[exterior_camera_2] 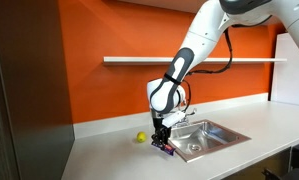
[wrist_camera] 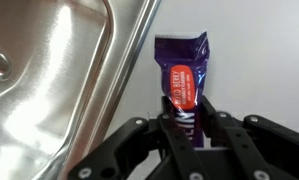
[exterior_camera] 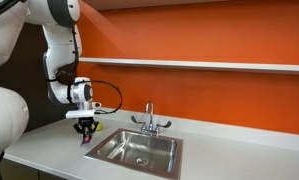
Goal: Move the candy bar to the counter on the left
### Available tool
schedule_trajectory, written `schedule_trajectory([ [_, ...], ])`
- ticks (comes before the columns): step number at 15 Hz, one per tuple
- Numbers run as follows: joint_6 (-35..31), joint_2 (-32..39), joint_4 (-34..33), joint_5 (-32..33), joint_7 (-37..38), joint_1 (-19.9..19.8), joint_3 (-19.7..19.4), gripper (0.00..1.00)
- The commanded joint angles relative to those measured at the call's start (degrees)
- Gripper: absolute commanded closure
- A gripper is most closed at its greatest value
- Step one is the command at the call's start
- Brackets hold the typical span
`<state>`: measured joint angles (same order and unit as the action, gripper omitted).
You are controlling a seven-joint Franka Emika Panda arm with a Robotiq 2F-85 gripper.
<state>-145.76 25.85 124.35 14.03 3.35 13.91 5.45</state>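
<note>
The robot's gripper will next move down a little onto the pale grey counter beside the sink's rim and release the candy bar (wrist_camera: 184, 78), since that spot is just below the gripper.
The candy bar (wrist_camera: 184, 78) is a thin bar in a dark purple wrapper with a red-orange label. In the wrist view it sticks out from between my fingers over the pale grey counter (wrist_camera: 259, 60), just beside the sink's rim. My gripper (wrist_camera: 187, 122) is shut on the candy bar. In both exterior views the gripper (exterior_camera: 85, 128) (exterior_camera_2: 161, 141) hangs low over the counter (exterior_camera: 49, 150) (exterior_camera_2: 119, 155) next to the sink's edge, with the bar's end (exterior_camera_2: 167, 149) showing below the fingers.
The stainless-steel sink basin (exterior_camera: 139, 150) (exterior_camera_2: 204, 135) (wrist_camera: 49, 80) with its faucet (exterior_camera: 148, 120) lies beside the gripper. A small yellow-green ball (exterior_camera_2: 140, 138) sits on the counter by the orange wall. A shelf (exterior_camera: 209, 65) runs along the wall.
</note>
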Motion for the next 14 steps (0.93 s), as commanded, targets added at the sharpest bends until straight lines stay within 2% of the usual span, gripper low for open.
schedule_trajectory([
  [1, 0.3, 1.4, -1.6, -0.1, -1.6, -0.1, 0.3, 0.93],
  [10, 0.8, 3.9, -3.6, -0.6, -2.7, -0.4, 0.4, 0.93],
  [11, 0.8, 4.1, -3.7, -0.6, -2.7, -0.4, 0.4, 0.87],
  [12, 0.9, 4.2, -3.8, -0.6, -2.8, -0.4, 0.3, 0.45],
  [13, 0.9, 4.2, -3.9, -0.6, -2.8, -0.4, 0.3, 0.45],
  [14, 0.8, 4.2, -4.0, -0.7, -2.8, -0.5, 0.2, 0.4],
])
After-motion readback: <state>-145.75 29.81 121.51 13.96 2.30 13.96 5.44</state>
